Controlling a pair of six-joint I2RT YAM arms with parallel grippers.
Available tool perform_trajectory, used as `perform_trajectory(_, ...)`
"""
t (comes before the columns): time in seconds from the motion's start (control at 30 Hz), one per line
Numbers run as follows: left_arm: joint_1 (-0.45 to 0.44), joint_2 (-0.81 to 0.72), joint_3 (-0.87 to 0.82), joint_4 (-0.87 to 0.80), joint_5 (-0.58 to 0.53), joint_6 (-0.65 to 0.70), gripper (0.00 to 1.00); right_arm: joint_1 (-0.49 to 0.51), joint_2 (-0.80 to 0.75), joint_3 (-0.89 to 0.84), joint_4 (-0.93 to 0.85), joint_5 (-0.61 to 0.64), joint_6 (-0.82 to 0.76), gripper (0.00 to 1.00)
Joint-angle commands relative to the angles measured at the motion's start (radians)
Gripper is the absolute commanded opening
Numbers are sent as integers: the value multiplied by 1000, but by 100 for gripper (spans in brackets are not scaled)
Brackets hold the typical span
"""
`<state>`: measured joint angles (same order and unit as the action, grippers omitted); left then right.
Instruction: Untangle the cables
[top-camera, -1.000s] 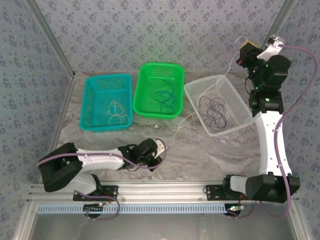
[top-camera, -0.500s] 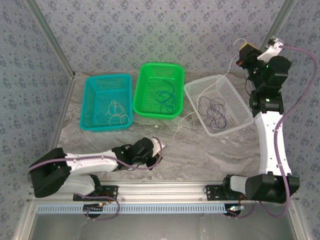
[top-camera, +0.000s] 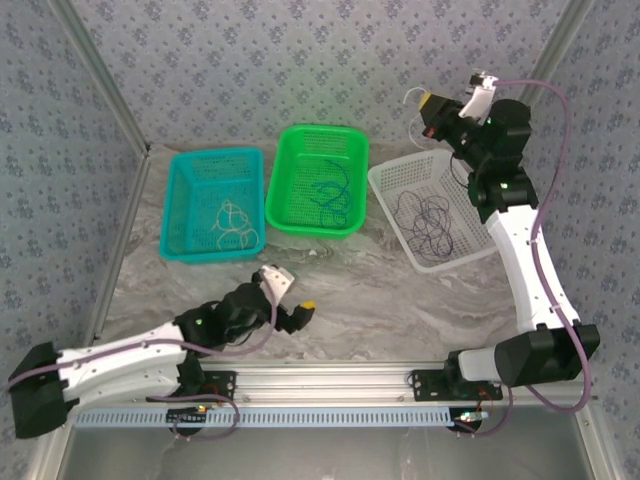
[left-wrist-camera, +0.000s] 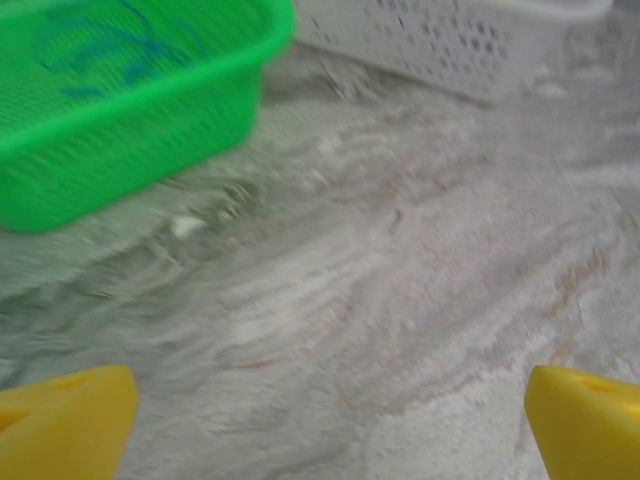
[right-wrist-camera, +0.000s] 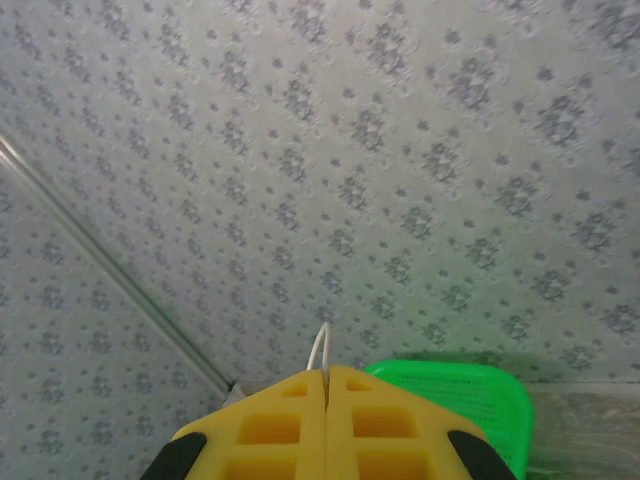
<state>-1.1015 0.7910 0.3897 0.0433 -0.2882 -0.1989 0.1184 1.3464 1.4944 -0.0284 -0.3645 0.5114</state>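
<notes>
Another pale cable lies in the teal basket (top-camera: 215, 153), so the robot's right gripper should next swing over the green basket's far end (top-camera: 324, 138) toward it and let go of the whitish cable.
My right gripper (top-camera: 430, 108) is raised high at the back, left of the white basket's far corner, shut on a pale whitish cable (top-camera: 409, 95). In the right wrist view a short loop of that cable (right-wrist-camera: 320, 350) pokes out between the closed yellow fingers (right-wrist-camera: 280, 420). My left gripper (top-camera: 292, 292) hovers low over the near table, open, with nothing between its fingertips (left-wrist-camera: 65, 420). A blue cable (top-camera: 330, 195) lies in the green basket (top-camera: 322, 130). A dark cable (top-camera: 432, 220) lies in the white basket (top-camera: 400, 165). Another pale cable (top-camera: 235, 222) lies in the teal basket (top-camera: 215, 153).
The three baskets stand in a row across the back of the marble table (top-camera: 380, 300). The left wrist view shows the green basket (left-wrist-camera: 120, 120) with its blue cable (left-wrist-camera: 100, 40) and the white basket (left-wrist-camera: 450, 40) ahead. Patterned walls enclose the table.
The left gripper has opened and its arm has drawn back toward the near left. The right gripper has swung left with the pale cable, whose hanging end no longer trails to the table.
</notes>
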Motion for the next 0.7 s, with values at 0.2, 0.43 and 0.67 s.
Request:
perform_trajectory(0.2, 201, -37, 150, 99, 26, 117, 99, 104, -8, 111, -37, -63, -29, 0)
perform_trajectory(0.43, 330, 168, 312, 269, 278, 118, 100, 181, -13, 176, -61, -58, -39, 0)
perform_trajectory(0.67, 334, 423, 533, 357, 418, 168, 99, 249, -20, 248, -94, -38, -68, 0)
